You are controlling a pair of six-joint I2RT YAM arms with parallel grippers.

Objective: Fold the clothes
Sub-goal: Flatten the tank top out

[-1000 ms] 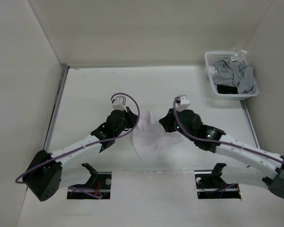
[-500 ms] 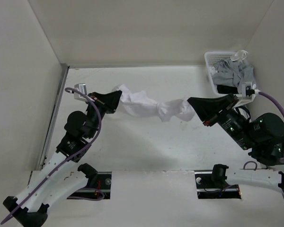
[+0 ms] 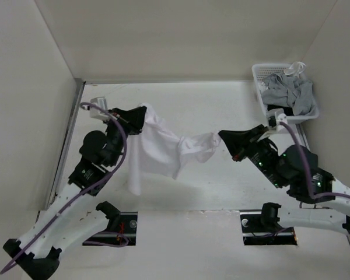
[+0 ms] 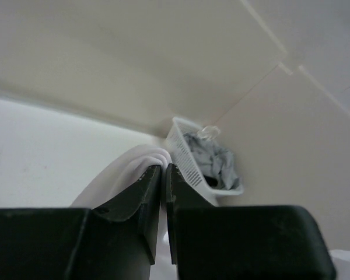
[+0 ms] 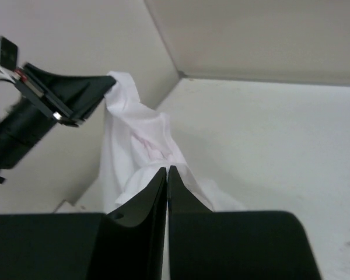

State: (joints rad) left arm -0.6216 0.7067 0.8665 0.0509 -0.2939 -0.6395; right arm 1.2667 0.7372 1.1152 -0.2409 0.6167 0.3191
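Note:
My left gripper is going to lower the pinched corner onto the bare far part of the tabletop and let it go, because the white clothes (image 3: 157,149) are still hanging in the air.
The white clothes (image 3: 157,149) hang in the air over the table, stretched between both arms and sagging in the middle, with a long flap drooping toward the near left. My left gripper (image 3: 141,115) is shut on the garment's upper left corner; the left wrist view shows white fabric (image 4: 125,169) pinched between its fingers (image 4: 147,192). My right gripper (image 3: 223,137) is shut on the bunched right end. From the right wrist view the cloth (image 5: 143,146) runs away from the shut jaws to the left gripper (image 5: 96,87).
A white slotted basket (image 3: 258,74) holding grey garments (image 3: 289,93) stands at the back right corner, also seen as the basket (image 4: 189,163) in the left wrist view. Beige walls enclose the table on three sides. A metal rail (image 3: 69,137) runs along the left edge.
Both arms swung apart from the table's middle and lifted the garment off the surface. In the last half second the right gripper came back toward the centre, and the cloth now sags lower.

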